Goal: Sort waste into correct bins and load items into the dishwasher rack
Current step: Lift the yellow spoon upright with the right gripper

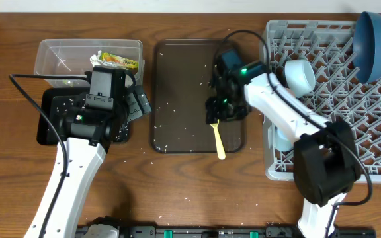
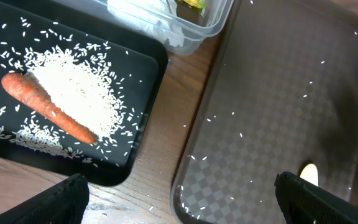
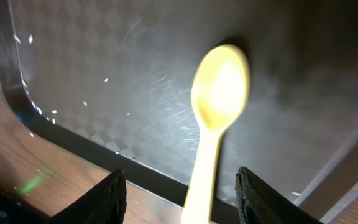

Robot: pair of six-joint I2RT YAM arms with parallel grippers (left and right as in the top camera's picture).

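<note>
I need to lower my right gripper next, bringing it back down onto the pale yellow spoon's handle near its neck point(image 1: 217, 133) point(image 3: 206, 159).
The pale yellow spoon point(image 1: 218, 142) lies on the dark brown serving tray point(image 1: 177, 99), its handle over the front rim. My right gripper point(image 1: 217, 111) is open above it; in the right wrist view the spoon point(image 3: 219, 87) runs between the open fingers point(image 3: 182, 200). My left gripper point(image 2: 185, 208) is open and empty over the gap between the black tray point(image 2: 148, 74) and the serving tray. The carrot piece point(image 2: 48, 107) and rice point(image 2: 79, 87) lie in the black tray. The tissue point(image 2: 148, 25) and wrapper point(image 1: 121, 61) are in the clear tub point(image 1: 51, 56).
The grey rack point(image 1: 349, 112) at the right holds the dark-blue bowl point(image 1: 374, 43), the small white bowl point(image 1: 301, 76) and a light-blue cup point(image 1: 282, 140) partly behind my right arm. Rice grains are scattered on the serving tray and table. No pink cup shows.
</note>
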